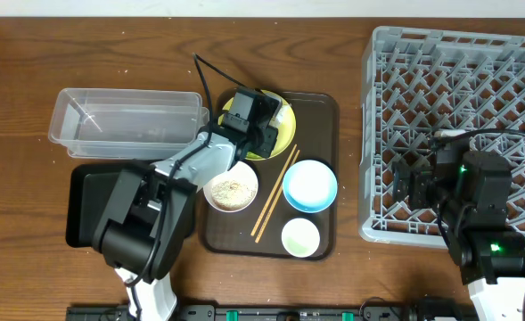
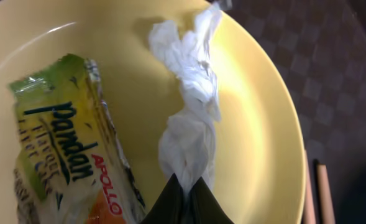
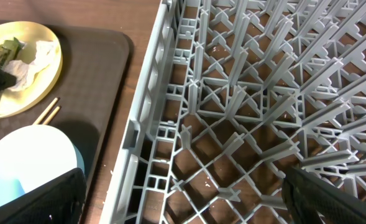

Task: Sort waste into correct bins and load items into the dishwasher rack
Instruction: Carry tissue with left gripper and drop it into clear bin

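Next, my left gripper carries the paper scrap up and left in the overhead view, over the clear tub's plate-side end, then releases it, as the tub is empty.
My left gripper is down on the round yellow plate, its jaws shut on the lower end of the crumpled white paper scrap. The green-yellow-orange snack wrapper lies beside it on the plate. The white bowl holds rice grains. The light blue bowl, pale cup and two chopsticks lie on the brown serving tray. My right gripper is open and empty over the grey dishwasher rack, near its left wall.
The clear tub stands at the back left. The black tray lies in front of it, partly under my left arm. The brown serving tray sits between the bins and the rack. The blue bowl is close to the rack's left side.
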